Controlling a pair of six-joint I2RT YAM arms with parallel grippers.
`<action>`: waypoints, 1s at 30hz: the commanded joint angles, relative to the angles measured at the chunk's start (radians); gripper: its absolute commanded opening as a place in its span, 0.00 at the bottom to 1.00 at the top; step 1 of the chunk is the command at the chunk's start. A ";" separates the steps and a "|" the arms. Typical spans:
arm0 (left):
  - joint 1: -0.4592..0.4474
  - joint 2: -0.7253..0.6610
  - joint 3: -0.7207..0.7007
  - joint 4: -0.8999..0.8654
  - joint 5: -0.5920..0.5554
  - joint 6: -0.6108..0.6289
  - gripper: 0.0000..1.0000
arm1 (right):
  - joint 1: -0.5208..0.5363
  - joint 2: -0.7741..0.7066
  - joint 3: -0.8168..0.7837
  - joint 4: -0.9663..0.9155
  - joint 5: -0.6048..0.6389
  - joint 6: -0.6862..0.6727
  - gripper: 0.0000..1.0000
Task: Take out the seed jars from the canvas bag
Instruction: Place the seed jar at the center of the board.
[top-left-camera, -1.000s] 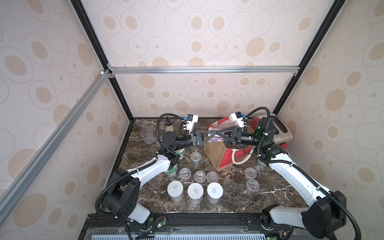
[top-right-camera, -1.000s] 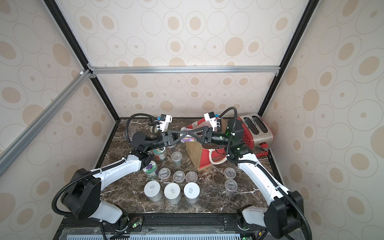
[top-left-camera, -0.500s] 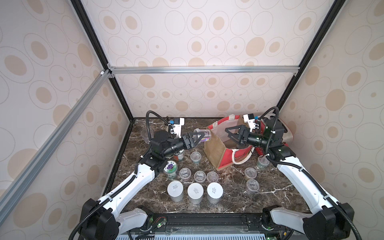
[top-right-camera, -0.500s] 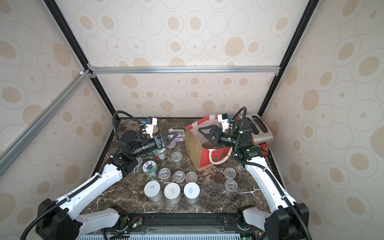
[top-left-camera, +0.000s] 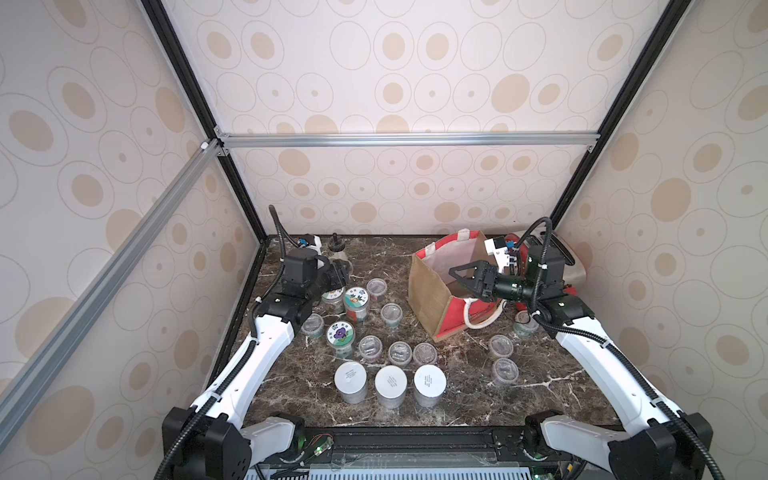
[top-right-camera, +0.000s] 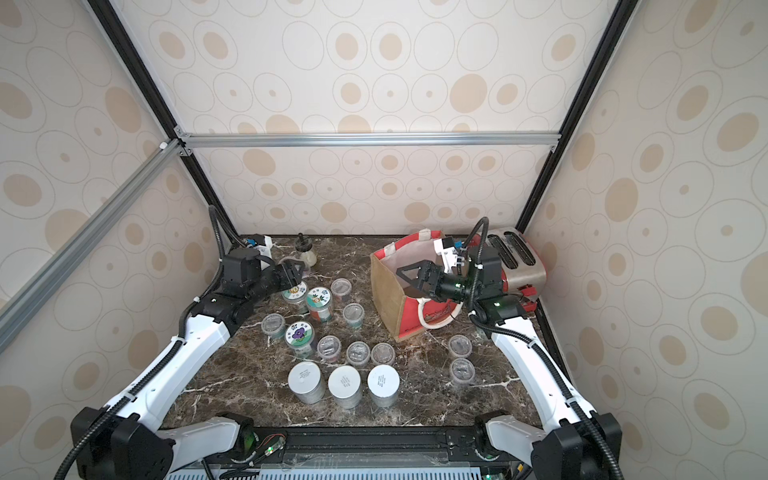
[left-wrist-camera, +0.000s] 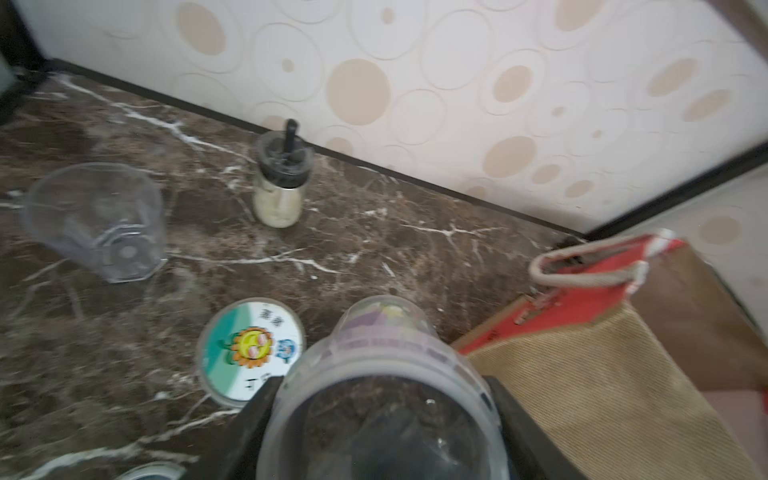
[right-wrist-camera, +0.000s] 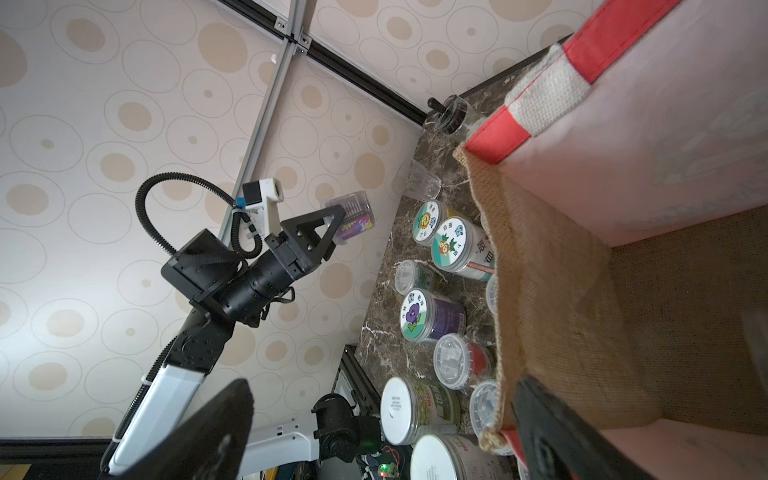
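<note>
The bare marble (top-right-camera: 264, 308) (left-wrist-camera: 100, 392) beside the sun-lidded seed jar is empty, so my left gripper should next tilt downward, lower onto that spot and let go of the jar it is holding.
My left gripper (left-wrist-camera: 382, 388) is shut on a seed jar (left-wrist-camera: 382, 332) with a purple label, held in the air above the back left of the table; the right wrist view shows that held jar (right-wrist-camera: 353, 216) too. In both top views the left gripper (top-left-camera: 338, 274) (top-right-camera: 296, 272) hangs over several seed jars (top-left-camera: 356, 297) (top-right-camera: 319, 301) standing on the marble. The canvas bag (top-left-camera: 432, 299) (top-right-camera: 388, 295) (right-wrist-camera: 561, 291) stands at the back right. My right gripper (top-left-camera: 461, 276) (top-right-camera: 409, 276) (right-wrist-camera: 374, 432) is open and holds nothing, at the bag's mouth.
A glass shaker (top-left-camera: 336, 247) (left-wrist-camera: 282, 183) and a clear tumbler (left-wrist-camera: 95, 216) stand near the back wall. The toaster (top-right-camera: 515, 257) sits behind the right arm. White-lidded jars (top-left-camera: 390, 382) line the front; short clear jars (top-left-camera: 500, 345) stand near the right arm.
Both grippers met over the middle with the jar between them. The right gripper opened and drew back to the bag; the left carried the jar left and lower.
</note>
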 joint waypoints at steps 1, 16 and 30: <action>0.060 0.025 0.083 -0.090 -0.118 0.079 0.61 | -0.007 -0.027 0.013 -0.031 -0.006 -0.038 1.00; 0.215 0.285 0.031 -0.061 -0.233 0.090 0.60 | -0.010 -0.039 0.012 -0.061 -0.012 -0.062 1.00; 0.224 0.489 0.079 -0.115 -0.230 0.127 0.78 | -0.014 -0.029 0.015 -0.062 -0.014 -0.065 1.00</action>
